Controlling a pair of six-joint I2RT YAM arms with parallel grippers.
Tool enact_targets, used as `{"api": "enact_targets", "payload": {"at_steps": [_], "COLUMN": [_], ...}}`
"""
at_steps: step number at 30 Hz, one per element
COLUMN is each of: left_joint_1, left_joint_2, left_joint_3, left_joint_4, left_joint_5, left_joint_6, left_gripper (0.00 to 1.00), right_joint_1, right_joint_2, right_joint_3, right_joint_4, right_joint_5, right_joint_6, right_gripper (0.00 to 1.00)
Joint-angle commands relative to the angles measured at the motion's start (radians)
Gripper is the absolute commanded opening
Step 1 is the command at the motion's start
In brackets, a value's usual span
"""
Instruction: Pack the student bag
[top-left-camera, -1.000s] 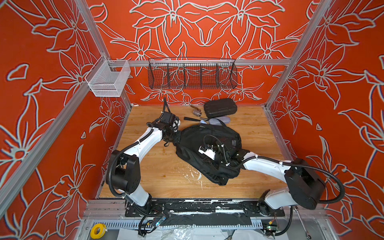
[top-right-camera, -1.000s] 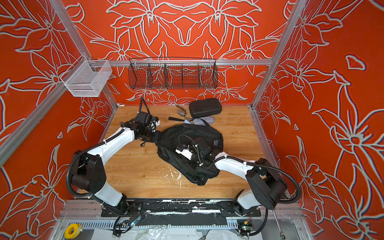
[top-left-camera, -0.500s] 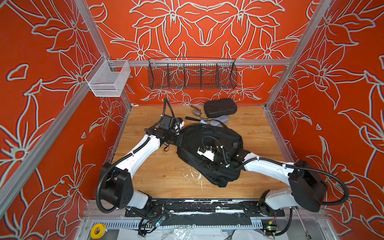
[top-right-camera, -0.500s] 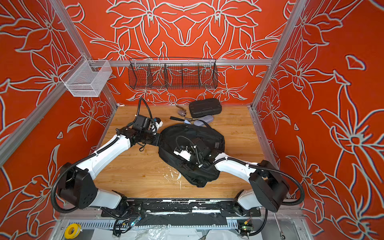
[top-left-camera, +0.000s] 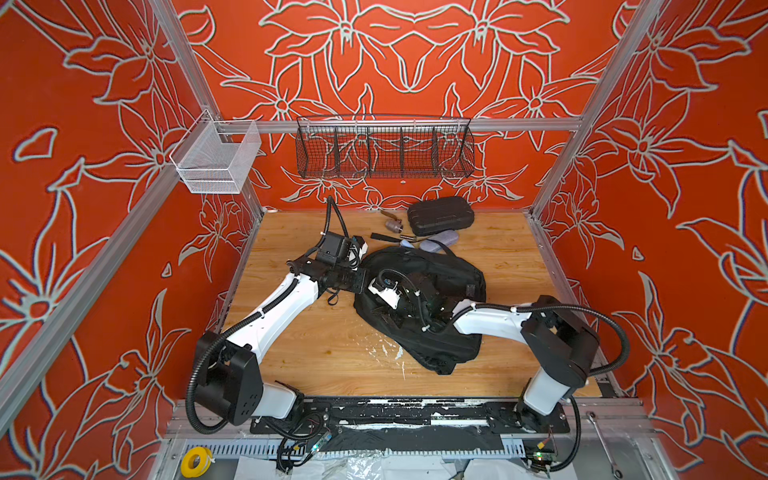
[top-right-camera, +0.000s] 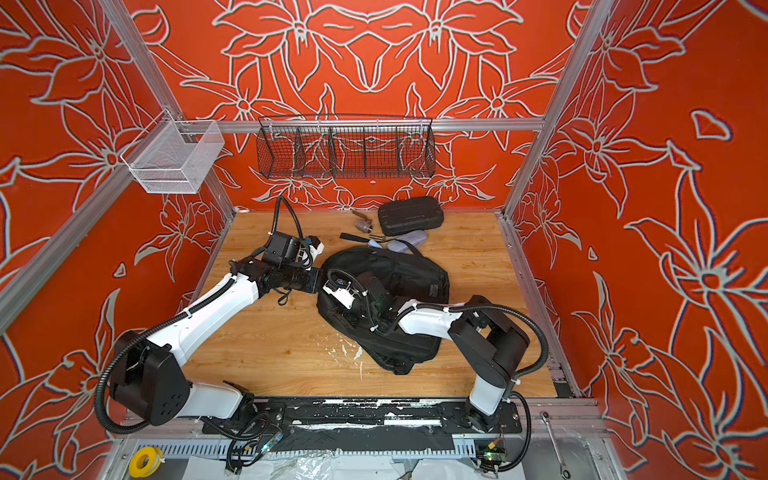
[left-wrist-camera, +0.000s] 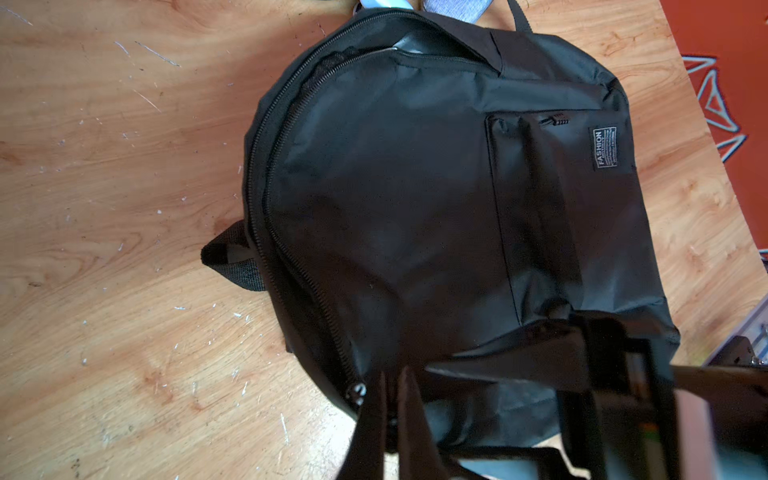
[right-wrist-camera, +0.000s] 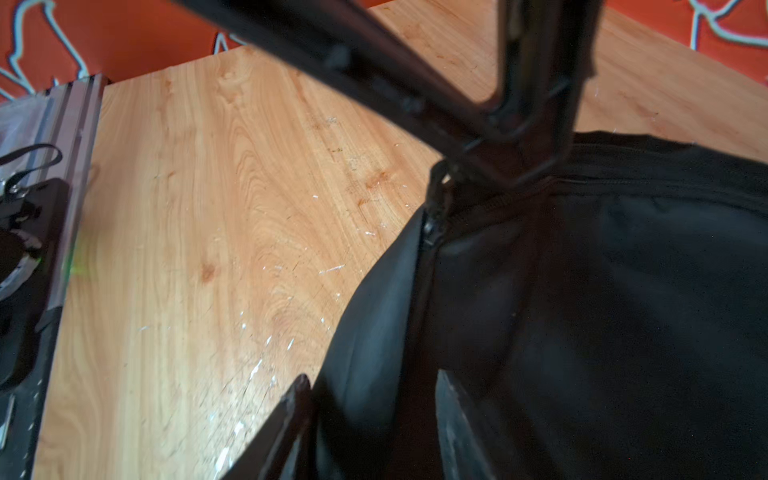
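My left gripper is about to pull the zip pull outward along the bag's edge and let go of it at the bag's far curve (top-left-camera: 377, 258) (left-wrist-camera: 316, 65), where the zip gapes open.
The student bag (top-left-camera: 451, 266) (top-right-camera: 401, 266), soft and black, lies front-up in the middle of the wooden floor in both top views. The label patch (left-wrist-camera: 604, 147) and front pocket show in the left wrist view. My left gripper (left-wrist-camera: 390, 382) (top-left-camera: 365, 278) is at the bag's left edge, shut on the zip pull (right-wrist-camera: 438, 187) beside the slider (left-wrist-camera: 355, 392). My right gripper (right-wrist-camera: 374, 395) stands open over the same edge, nearer the front. A fold of bag fabric lies between its fingers (right-wrist-camera: 299, 399). In both top views its wrist hides the fingertips.
A rigid black ribbed case (top-left-camera: 440, 215), a grey pouch (top-left-camera: 438, 240) and small tools (top-left-camera: 392, 226) lie behind the bag. A black wire basket (top-left-camera: 384, 149) hangs on the back rail and a white mesh basket (top-left-camera: 216, 166) on the left rail. The left wall is close to the left arm.
My right gripper has opened from shut while staying over the bag. The left arm has stretched lower and its shut gripper has shifted slightly right and forward along the bag's edge.
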Motion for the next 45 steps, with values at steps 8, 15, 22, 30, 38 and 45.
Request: {"api": "enact_targets", "payload": {"at_steps": [8, 15, 22, 30, 38, 45], "left_joint_1": [0.003, 0.055, 0.062, 0.067, 0.066, 0.059], "left_joint_2": [0.062, 0.161, 0.287, 0.373, 0.459, 0.467], "left_joint_3": [0.093, 0.170, 0.314, 0.404, 0.500, 0.490], "left_joint_4": [-0.039, -0.054, -0.099, -0.075, -0.068, -0.041], "left_joint_5": [-0.015, -0.008, -0.097, -0.142, -0.172, -0.142], "left_joint_6": [0.016, 0.083, 0.189, 0.280, 0.313, 0.382], "left_gripper": [0.00, 0.00, 0.00, 0.00, 0.00, 0.00], "right_joint_1": [0.021, 0.032, 0.056, 0.081, 0.118, 0.118], "right_joint_2": [0.050, 0.021, 0.006, -0.014, 0.012, 0.008], "right_joint_3": [0.014, -0.029, -0.020, -0.015, 0.077, 0.076], "right_joint_4": [0.140, 0.119, -0.001, -0.113, -0.362, -0.331], "right_joint_5": [-0.189, -0.269, -0.356, -0.448, -0.486, -0.418], "right_joint_6": [0.041, -0.021, -0.086, -0.148, -0.295, -0.263], "right_gripper": [0.03, 0.00, 0.00, 0.00, 0.00, 0.00]}}
